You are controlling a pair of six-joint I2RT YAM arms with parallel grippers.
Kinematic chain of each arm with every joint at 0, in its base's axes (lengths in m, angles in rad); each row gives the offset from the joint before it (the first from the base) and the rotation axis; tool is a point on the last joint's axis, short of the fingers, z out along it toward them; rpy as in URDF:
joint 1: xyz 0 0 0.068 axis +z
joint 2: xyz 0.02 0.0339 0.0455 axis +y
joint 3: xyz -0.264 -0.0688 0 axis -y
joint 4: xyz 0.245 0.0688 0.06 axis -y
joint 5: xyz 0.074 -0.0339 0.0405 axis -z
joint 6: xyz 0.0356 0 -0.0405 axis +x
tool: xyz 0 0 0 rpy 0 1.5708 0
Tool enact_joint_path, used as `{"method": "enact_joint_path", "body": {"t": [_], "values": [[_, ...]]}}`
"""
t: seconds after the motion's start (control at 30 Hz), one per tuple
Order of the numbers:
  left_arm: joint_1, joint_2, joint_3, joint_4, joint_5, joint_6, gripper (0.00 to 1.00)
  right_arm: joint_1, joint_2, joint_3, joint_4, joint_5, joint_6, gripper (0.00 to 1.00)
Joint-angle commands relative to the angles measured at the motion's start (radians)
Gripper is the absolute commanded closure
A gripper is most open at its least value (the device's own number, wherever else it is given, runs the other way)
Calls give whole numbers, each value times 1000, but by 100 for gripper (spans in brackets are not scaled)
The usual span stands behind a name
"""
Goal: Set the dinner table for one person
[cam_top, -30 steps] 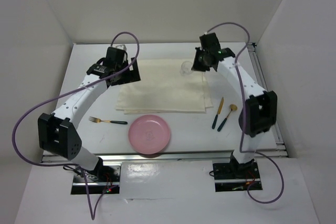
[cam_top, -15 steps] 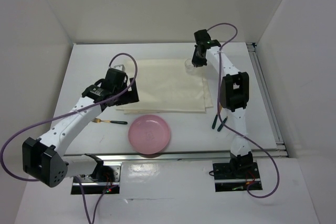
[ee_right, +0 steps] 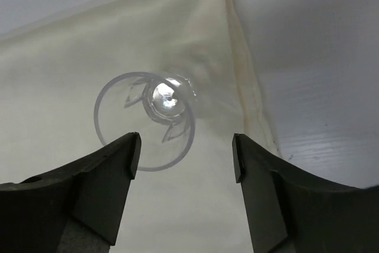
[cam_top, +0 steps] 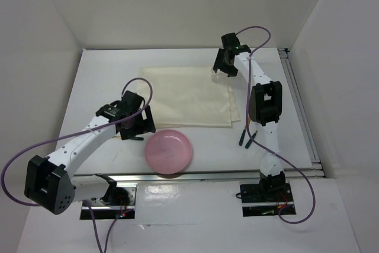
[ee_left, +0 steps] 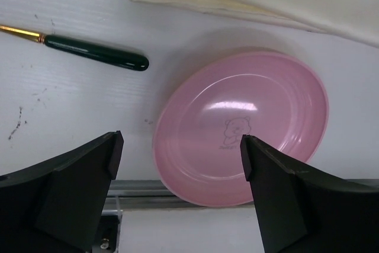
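My left gripper will go down and move back to close on the plate's rim (cam_top: pixel 147 150) beside the fork, because the pink plate is still off the mat (cam_top: pixel 186 96).
The dinner table (cam_top: pixel 100 81) is a white top with a cream cloth mat (cam_top: pixel 186 96) at its middle. A pink plate (cam_top: pixel 169 150) lies near the front edge, below the mat. My left gripper (cam_top: pixel 141 128) hangs open at the plate's left edge; the left wrist view shows the pink plate (ee_left: pixel 243 125) between and beyond the open left gripper (ee_left: pixel 180 149). A clear glass (ee_right: pixel 145 119) stands upright on the mat's far right corner (ee_right: pixel 89 57). The right gripper (ee_right: pixel 185 149) stands open just short of it, holding nothing. In the top view the right gripper (cam_top: pixel 222 68) covers the glass.
A green-handled fork (ee_left: pixel 98 51) lies on the table left of the plate, under my left arm in the top view. Dark handles of two more pieces of cutlery (cam_top: pixel 244 138) show beside the right arm. A metal rail (ee_left: pixel 136 188) runs along the front edge.
The right gripper has opened, let go of the glass and drawn back from it, and the glass stays standing on the mat. The left arm has swung toward the front edge, to the plate's left side, covering the fork.
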State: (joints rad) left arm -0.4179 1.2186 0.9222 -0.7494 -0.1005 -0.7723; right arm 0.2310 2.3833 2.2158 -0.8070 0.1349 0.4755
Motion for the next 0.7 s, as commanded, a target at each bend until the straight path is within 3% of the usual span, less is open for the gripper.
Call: {"method": "enact_joint_path", "body": {"t": [0.0, 0.03, 0.2, 0.47, 0.63, 0.67], "values": [[-4, -13, -3, -79, -11, -68, 0, -1, -38, -30, 41, -29, 3, 23], [-4, -13, -16, -79, -11, -68, 0, -1, -53, -44, 42, -29, 3, 14], [-4, -2, -91, -52, 8, -79, 3, -1, -162, -129, 63, -29, 3, 3], [-13, 42, -230, 128, 91, -59, 16, 44, -470, -387, 160, -81, 12, 1], [-33, 123, -243, 192, 111, -59, 35, 53, -607, -481, 169, -58, 12, 1], [-44, 134, -232, 193, 111, -59, 49, 53, -645, -502, 169, -58, 12, 1]]}}
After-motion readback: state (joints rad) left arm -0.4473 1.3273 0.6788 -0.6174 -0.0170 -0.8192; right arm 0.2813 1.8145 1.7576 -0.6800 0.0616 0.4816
